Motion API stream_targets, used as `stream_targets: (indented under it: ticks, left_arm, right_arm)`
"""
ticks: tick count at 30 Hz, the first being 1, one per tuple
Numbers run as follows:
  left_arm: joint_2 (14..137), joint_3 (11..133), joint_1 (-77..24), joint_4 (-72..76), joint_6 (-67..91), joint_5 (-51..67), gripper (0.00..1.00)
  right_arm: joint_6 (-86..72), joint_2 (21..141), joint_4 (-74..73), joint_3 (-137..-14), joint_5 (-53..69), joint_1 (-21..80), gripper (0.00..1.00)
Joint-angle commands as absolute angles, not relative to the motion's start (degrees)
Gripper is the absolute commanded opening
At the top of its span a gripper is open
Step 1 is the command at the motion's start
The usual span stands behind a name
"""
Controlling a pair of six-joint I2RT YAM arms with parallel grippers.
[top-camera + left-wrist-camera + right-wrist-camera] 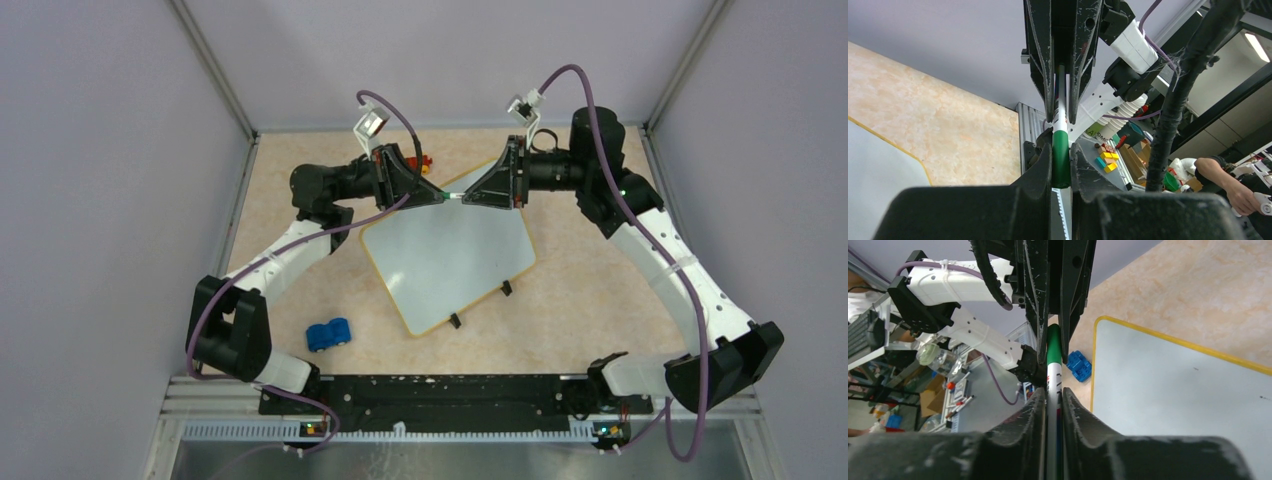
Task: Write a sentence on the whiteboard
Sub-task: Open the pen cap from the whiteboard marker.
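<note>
My left gripper pulls the marker's cap off and down next, then releases it, since bare tabletop by the whiteboard lies below, to its left in the top view.
The whiteboard (450,265) lies tilted on the table, white with a tan-yellow rim, and its surface is blank; no sentence shows on it. Both grippers meet above its far corner with a marker (455,196) held level between them. My left gripper (440,196) is shut on the marker's green cap (1060,155). My right gripper (470,196) is shut on the white barrel (1052,385). In the left wrist view my left gripper (1061,170) clamps the cap. In the right wrist view my right gripper (1052,400) clamps the barrel, with the board (1188,400) below.
A blue toy car (328,334) sits on the table near the left arm, and it also shows in the right wrist view (1079,365). A small red and yellow object (425,160) lies behind the left gripper. Two black clips (455,320) sit on the board's near edge. Grey walls enclose the table.
</note>
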State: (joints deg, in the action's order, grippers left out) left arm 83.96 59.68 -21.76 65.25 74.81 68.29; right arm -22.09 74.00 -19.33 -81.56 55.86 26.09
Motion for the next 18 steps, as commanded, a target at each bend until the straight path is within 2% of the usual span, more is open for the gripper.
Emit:
stream_targets:
  ticks: [1, 4, 18]
  left_arm:
    - [83.66, 60.78, -22.27, 66.18, 73.61, 68.23, 0.0]
    - [83.36, 60.64, -22.16, 65.31, 72.97, 68.53, 0.0]
    - [80.56, 57.96, -12.55, 64.89, 73.32, 67.93, 0.0]
  right_arm:
    - [-22.16, 73.46, -16.87, -84.29, 55.54, 26.02, 0.13]
    - [-21.09, 73.43, -17.85, -84.76, 55.24, 26.04, 0.0]
    - [-20.43, 70.43, -19.26, -83.55, 60.23, 18.04, 0.0]
